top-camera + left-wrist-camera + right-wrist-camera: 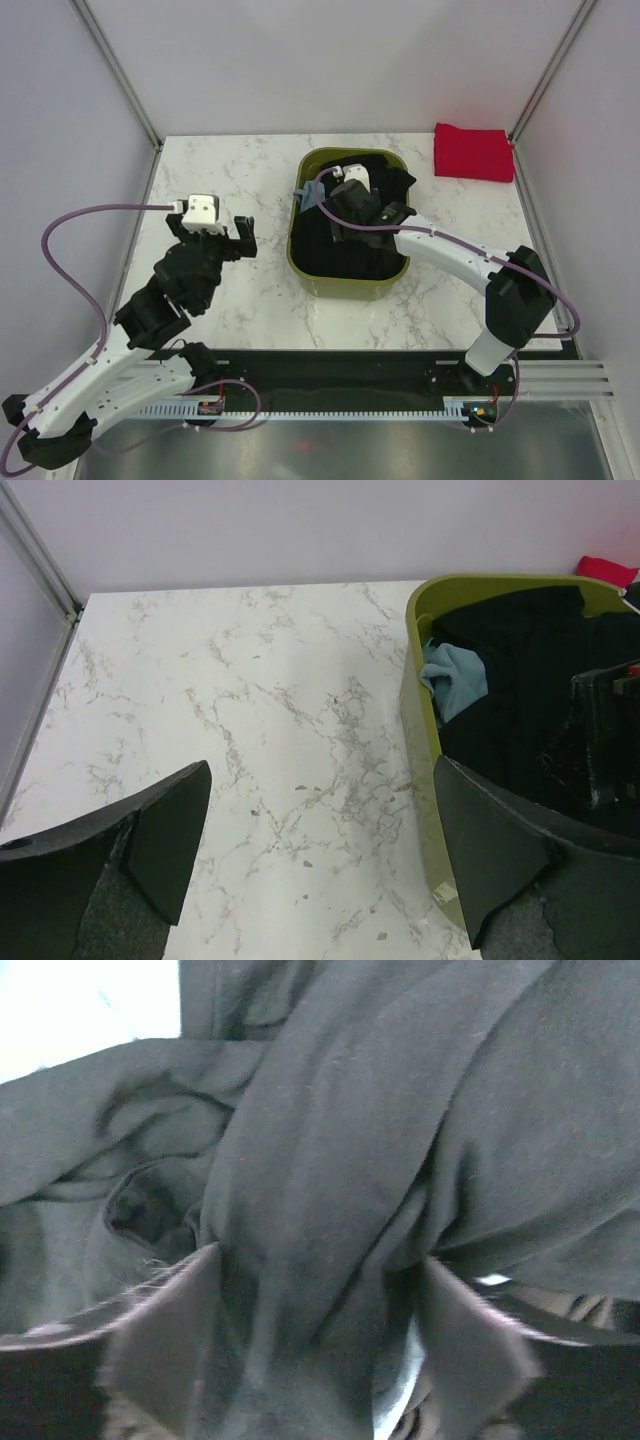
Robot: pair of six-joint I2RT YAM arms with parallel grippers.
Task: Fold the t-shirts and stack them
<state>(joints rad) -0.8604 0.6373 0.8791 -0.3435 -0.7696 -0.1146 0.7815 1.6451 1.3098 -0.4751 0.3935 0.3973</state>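
Note:
My left gripper should next move toward the tub and lower astride the tub's near side rim, which is below, to its right in the top view.
Dark t-shirts lie crumpled in an olive-green tub, with a pale blue-grey one poking out at its left rim. A bright red t-shirt lies folded at the back right of the table. My right gripper is down inside the tub. It is open, its fingers standing on either side of a thick fold of black cloth. My left gripper hovers over bare marble left of the tub, open and holding nothing.
The tub's near wall stands just inside my left gripper's right finger. Marble tabletop stretches left to a metal frame post. White walls close in the back and sides.

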